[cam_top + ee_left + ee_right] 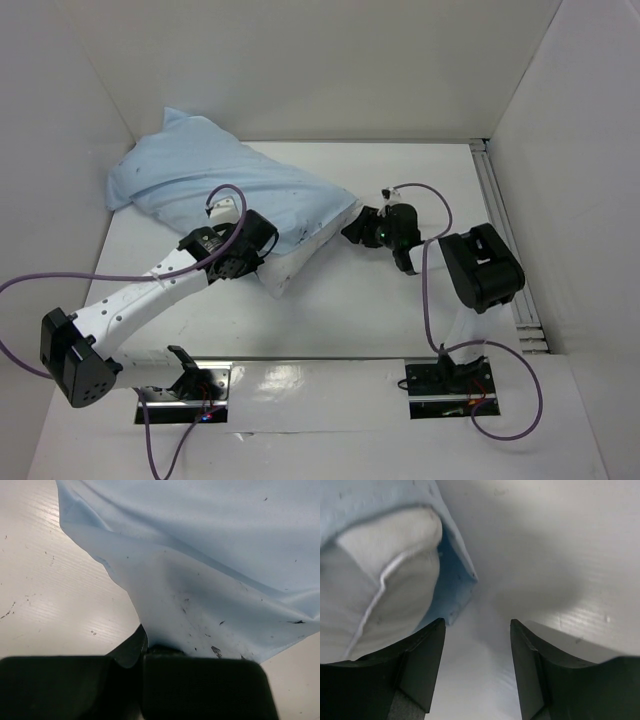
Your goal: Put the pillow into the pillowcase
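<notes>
The pillow's end sticks out, so my left gripper should next lift almost straight up, high above the table, and then let go of the pillowcase's edge.
The light-blue pillowcase [220, 180] lies diagonally from the back left corner toward the table's middle, bulging with the pillow inside it. The pillow's white end [290, 268] sticks out of the open mouth. My left gripper [262, 243] is shut on the pillowcase's near edge; in the left wrist view the speckled blue fabric [200, 555] runs down into the closed left gripper [145, 649]. My right gripper [352, 229] stands open at the mouth's right corner. In the right wrist view the right gripper [477, 630] has only bare table between its fingers, with the pillow [380, 580] and the pillowcase hem [456, 587] just left of the left finger.
White walls close in the table [400, 310] at the back, left and right. A metal rail [505, 225] runs along the right wall. Purple cables loop from both arms over the near table.
</notes>
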Controlling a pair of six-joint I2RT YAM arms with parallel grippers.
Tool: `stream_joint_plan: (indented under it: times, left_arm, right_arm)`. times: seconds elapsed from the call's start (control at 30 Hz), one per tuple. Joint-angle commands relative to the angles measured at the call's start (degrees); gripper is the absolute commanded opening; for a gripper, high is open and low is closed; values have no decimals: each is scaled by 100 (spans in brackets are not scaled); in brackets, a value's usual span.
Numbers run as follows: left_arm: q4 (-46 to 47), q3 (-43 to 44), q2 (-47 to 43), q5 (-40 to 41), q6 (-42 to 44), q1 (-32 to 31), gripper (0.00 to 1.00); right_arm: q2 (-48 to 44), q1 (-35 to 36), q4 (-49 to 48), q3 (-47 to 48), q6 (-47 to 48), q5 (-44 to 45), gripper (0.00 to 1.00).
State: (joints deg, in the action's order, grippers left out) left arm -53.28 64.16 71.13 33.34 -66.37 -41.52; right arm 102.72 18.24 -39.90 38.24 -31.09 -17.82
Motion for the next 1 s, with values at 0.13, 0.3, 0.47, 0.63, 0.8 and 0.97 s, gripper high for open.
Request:
stream_joint_plan:
  times: [0.13,0.3,0.47,0.63,0.8,0.97]
  left_arm:
    - [-104,70,-47,93,-52,91,0]
    - [-104,70,-99,93,-52,91,0]
    - [-104,70,-152,93,1,91,0]
    - [-226,298,-205,163,1,91,0]
    - [-289,1270,-258,138,633,144,0]
    - [-639,3493,277,-1021,2045,565,0]
  right_arm:
    - [617,31,-985,684,-275,60,60]
    - [987,31,-1073,1054,-389,192,52]
    - [1032,31,-1388,1221,-810,192,43]
    - [970,31,-1188,1554,-951,305,0]
    - [84,-154,-310,1345,-530,560,0]
    - [-1770,-356,1823,1553,118,1105,0]
